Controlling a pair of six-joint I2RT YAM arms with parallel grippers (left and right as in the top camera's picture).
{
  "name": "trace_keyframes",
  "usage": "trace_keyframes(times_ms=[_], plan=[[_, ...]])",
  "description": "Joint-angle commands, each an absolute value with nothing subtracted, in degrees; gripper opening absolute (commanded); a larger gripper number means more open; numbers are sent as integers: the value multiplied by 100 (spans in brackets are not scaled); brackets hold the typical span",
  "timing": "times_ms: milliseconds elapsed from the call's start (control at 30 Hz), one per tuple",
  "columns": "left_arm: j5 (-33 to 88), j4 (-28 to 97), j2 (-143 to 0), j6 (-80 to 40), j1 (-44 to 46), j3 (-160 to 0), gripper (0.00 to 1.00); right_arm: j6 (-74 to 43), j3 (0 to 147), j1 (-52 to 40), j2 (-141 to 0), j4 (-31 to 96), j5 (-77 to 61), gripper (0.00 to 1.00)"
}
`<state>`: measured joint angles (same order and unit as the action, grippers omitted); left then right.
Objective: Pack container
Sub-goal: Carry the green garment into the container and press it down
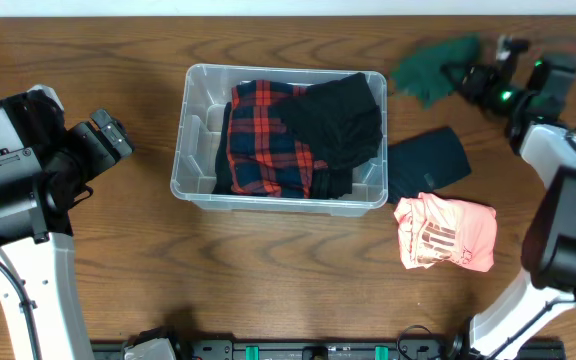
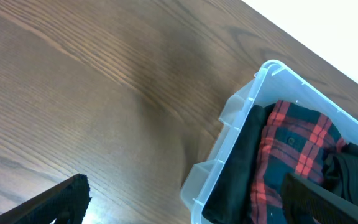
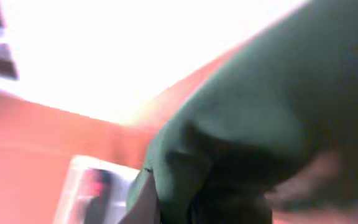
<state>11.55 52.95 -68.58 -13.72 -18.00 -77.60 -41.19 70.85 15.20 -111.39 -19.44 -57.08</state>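
Note:
The dark green garment (image 1: 433, 65) still hangs outside the container, so my right gripper will next move over the container's nearby rim and then down onto the uncovered red plaid shirt.
The clear plastic container (image 1: 196, 95) stands mid-table and holds a red plaid shirt (image 1: 263, 140) and a black garment (image 1: 338, 120); both show in the left wrist view (image 2: 294, 143). My right gripper (image 1: 465, 78) is shut on a dark green garment (image 1: 433, 65), held above the table right of the container's far corner. The green cloth (image 3: 266, 112) fills the blurred right wrist view, with the container (image 3: 89, 186) at lower left. My left gripper (image 1: 116, 135) is open and empty, left of the container; its fingers are over bare table.
A dark navy garment (image 1: 428, 160) lies just right of the container. A pink printed shirt (image 1: 448, 232) lies at the front right. The table's far edge runs close behind the green garment.

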Motion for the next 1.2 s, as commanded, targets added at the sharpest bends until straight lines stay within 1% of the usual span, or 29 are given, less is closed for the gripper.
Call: trace_keyframes(times_ms=[0, 100, 233, 267, 333, 433, 567, 633, 700, 800, 867, 967, 1033, 1167], plan=[[1087, 5312, -6879, -1382, -1831, -7747, 98, -5653, 7159, 1415, -10549, -2801, -6895, 1], [1087, 5312, -6882, -1382, -1831, -7747, 98, -6718, 7159, 1238, -10346, -3975, -6973, 1], [1085, 5312, -6882, -1382, -1831, -7747, 98, -7690, 7159, 784, -10263, -5199, -6967, 1], [1087, 5312, -6882, -1382, -1831, -7747, 98, -7830, 7159, 617, -10263, -5417, -6954, 1], [1087, 5312, -6879, -1382, -1831, -7747, 98, -7832, 7157, 255, -10263, -5461, -6890, 1], [1087, 5312, -6882, -1382, -1831, -7747, 98, -7513, 7157, -346, -10267, -5354, -6726, 1], [1087, 5312, -6879, -1382, -1831, -7747, 98, -6751, 7157, -1234, -10267, -4836, -6305, 1], [1085, 5310, -6879, -1382, -1831, -7747, 98, -6176, 7157, -1682, -10267, -4377, -6038, 1], [1087, 5312, -6879, -1382, -1831, -7747, 98, -5623, 7157, -2016, -10269, -3802, -5780, 1], [1087, 5310, -6882, -1382, -1831, -7747, 98, -4547, 7157, -2427, -10285, -2515, -5212, 1], [1087, 5312, -6879, -1382, -1831, -7747, 98, -3785, 7157, -2635, -10350, -1688, -4762, 1], [1085, 5312, -6879, -1382, -1831, -7747, 98, -2943, 7155, -2803, -10554, -766, -4088, 1], [1087, 5312, -6882, -1382, -1831, -7747, 98, -2620, 7155, -2818, -10733, -290, -3743, 1], [1087, 5312, -6882, -1382, -1831, -7747, 98, -2307, 7155, -2676, -11080, 316, -3662, 1]])
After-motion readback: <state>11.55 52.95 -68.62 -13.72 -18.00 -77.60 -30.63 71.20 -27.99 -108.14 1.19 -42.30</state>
